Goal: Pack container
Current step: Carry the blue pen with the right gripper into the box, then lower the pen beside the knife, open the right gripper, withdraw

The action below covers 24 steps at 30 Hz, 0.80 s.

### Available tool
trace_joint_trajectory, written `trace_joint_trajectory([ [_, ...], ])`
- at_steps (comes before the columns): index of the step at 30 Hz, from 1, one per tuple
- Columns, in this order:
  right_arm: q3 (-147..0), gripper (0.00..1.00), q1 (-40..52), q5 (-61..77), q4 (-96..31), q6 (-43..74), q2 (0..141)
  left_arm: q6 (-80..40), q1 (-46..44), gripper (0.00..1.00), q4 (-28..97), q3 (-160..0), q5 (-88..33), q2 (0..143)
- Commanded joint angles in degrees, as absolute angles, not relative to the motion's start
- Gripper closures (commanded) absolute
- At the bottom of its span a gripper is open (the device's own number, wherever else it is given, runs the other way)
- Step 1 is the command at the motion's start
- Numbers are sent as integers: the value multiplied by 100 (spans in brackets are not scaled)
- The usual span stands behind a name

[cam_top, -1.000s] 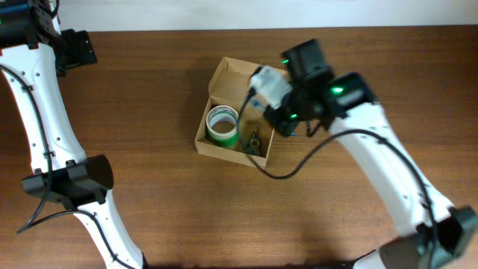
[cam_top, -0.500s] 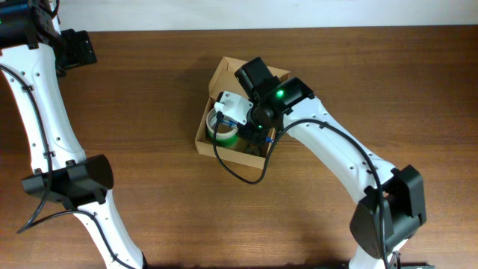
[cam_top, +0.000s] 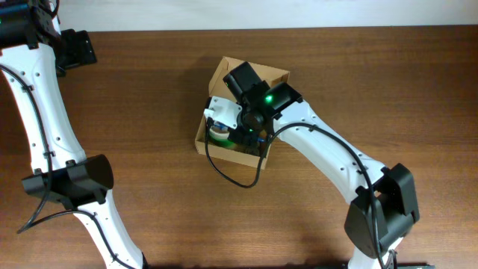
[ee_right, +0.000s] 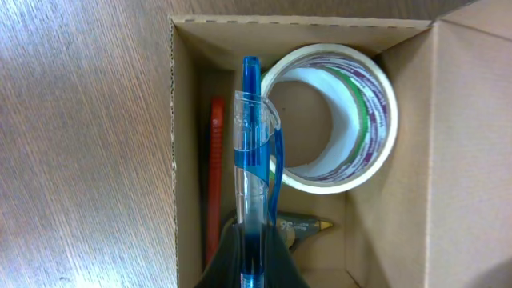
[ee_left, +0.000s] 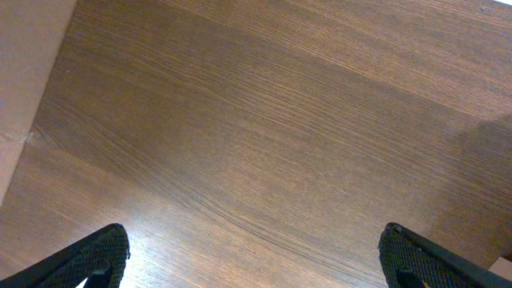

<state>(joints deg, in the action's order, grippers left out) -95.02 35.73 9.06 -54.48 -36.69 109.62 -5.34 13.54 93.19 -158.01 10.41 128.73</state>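
Observation:
I will lower my right gripper next, back toward the strip between the side of the box and the red knife (ee_right: 216, 176) and clear of the roll (ee_right: 352, 120). Then I will let go of the pen, because that strip will be below.
The container (cam_top: 203, 134) is an open tan cardboard box at mid-table; in the right wrist view its wall (ee_right: 186, 120) shows from above. Inside lie a white tape roll (ee_right: 352, 120) with green and purple print, a red knife (ee_right: 216, 176) and a dark correction tape. My right gripper (ee_right: 252, 248) is shut on a clear blue pen (ee_right: 250, 128) and holds it over the box interior, beside the roll. In the overhead view the right gripper (cam_top: 237, 128) hangs over the box. My left gripper (ee_left: 252, 256) is open over bare wood, far from the box.
The box's flap lid (cam_top: 246, 69) stands open at the far side. The left arm (cam_top: 37, 97) runs along the table's left edge. A pale surface (ee_left: 24, 96) shows at the left of the left wrist view.
My right gripper has moved left with the blue pen, from the box's right side to over its interior beside the tape roll. The left arm has not moved.

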Motion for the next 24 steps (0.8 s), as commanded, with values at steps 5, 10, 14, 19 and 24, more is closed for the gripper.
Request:
trace_joint_trajectory([
  [5, -9439, 96, 3662, 1017, -5483, -3717, 11389, -440, 1367, 1, 9306, -15762, 982, 12748],
  [10, -9292, 96, 3767, 1052, -5527, -3708, 11476, -440, 1367, 1, 9306, -15762, 985, 12748],
  [14, -9203, 96, 3837, 1055, -5522, -3708, 11478, -440, 1367, 0, 9308, -15762, 985, 12748],
  [19, -9181, 96, 3857, 1052, -5529, -3708, 11480, -440, 1367, 0, 9306, -15764, 985, 12748],
  [24, -9181, 91, 3857, 1050, -5581, -3697, 11480, -440, 1367, 0, 9308, -15762, 985, 12748],
])
